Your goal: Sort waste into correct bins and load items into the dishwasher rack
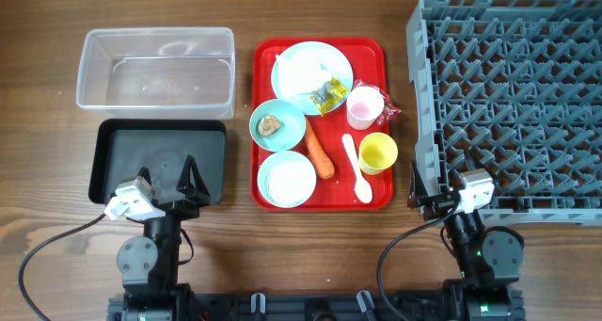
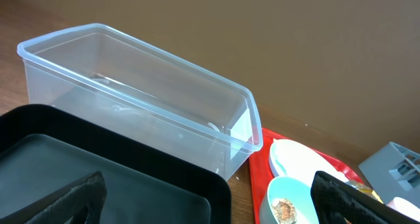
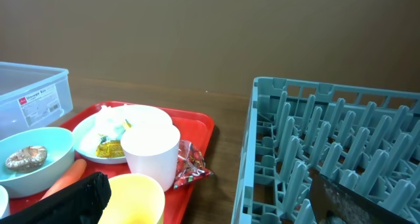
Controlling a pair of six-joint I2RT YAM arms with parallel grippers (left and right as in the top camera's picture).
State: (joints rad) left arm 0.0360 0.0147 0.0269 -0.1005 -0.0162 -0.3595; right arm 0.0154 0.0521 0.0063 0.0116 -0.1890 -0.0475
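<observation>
I need to move my left gripper outward, tilt it down and lower it onto the rim of the lump's bowl beside the carrot [image 1: 318, 150], because the lump leaves that rim clear.
A red tray [image 1: 376, 53] holds a pale blue plate [image 1: 340, 65] with white tissue [image 1: 299, 72] and a yellow wrapper [image 1: 329, 95]. It also holds a pink cup [image 1: 364, 104], a yellow cup [image 1: 378, 153], a white spoon [image 1: 356, 166] and a carrot [image 1: 318, 150]. One bowl [image 1: 277, 123] holds a brown lump, the other [image 1: 287, 180] holds rice. A red wrapper [image 1: 388, 109] lies at the tray's right edge. The clear tub [image 1: 155, 67] and black tray [image 1: 160, 156] are on the left, the grey rack [image 1: 513, 95] on the right. My left gripper [image 1: 174, 182] is open over the black tray. My right gripper [image 1: 450, 182] is open and empty at the rack's front left corner.
The left wrist view shows the clear tub [image 2: 138, 99], the black tray [image 2: 118, 165] and the bowl with the lump [image 2: 285, 207]. The right wrist view shows the yellow cup [image 3: 134, 198], pink cup [image 3: 151, 155], red wrapper [image 3: 190, 165] and rack [image 3: 328, 152]. Cables trail at the table front.
</observation>
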